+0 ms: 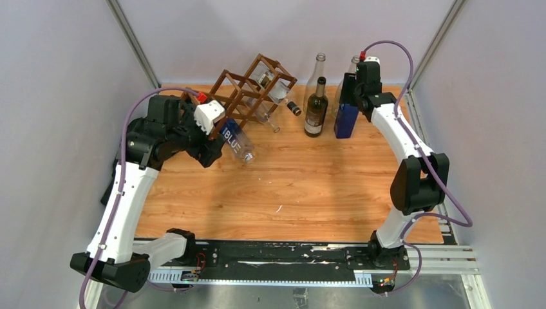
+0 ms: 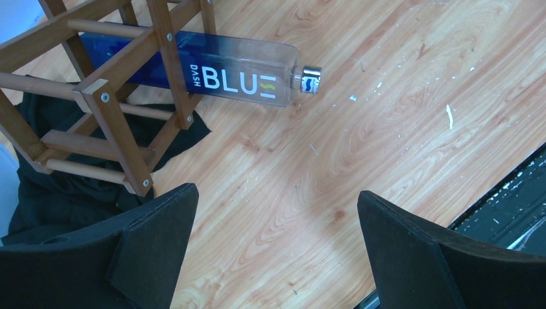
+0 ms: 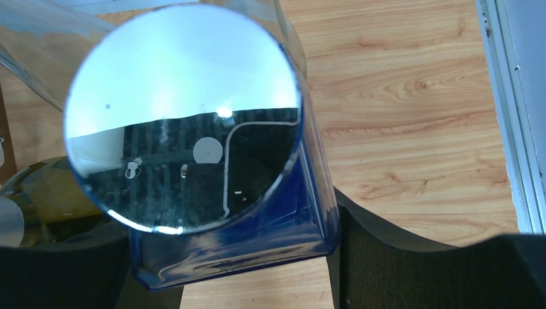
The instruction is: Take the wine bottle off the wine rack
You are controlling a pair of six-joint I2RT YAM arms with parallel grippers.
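Note:
Bare wood shows between the dark green wine bottle and the blue square bottle, which my right gripper will release next, slightly outward and toward the green one.
The dark brown wine rack [image 1: 252,89] stands tilted at the back left, and it also shows in the left wrist view [image 2: 109,109]. A blue "BLU" bottle [image 1: 235,141] lies through its near cell with its cap pointing out [image 2: 238,74]. A clear bottle [image 1: 266,118] and another bottle [image 1: 269,81] lie in other cells. My left gripper [image 1: 214,147] is open and empty over bare wood just in front of the rack [image 2: 277,248]. My right gripper [image 1: 353,95] is shut on a blue square bottle [image 1: 346,119] standing at the back right [image 3: 257,225].
A dark green wine bottle [image 1: 316,109] and a clear bottle [image 1: 318,69] stand just left of the blue square bottle. A small dark cap [image 1: 294,108] is on a bottle lying in the rack. Black cloth [image 2: 58,193] lies under the rack. Side walls stand close on both sides.

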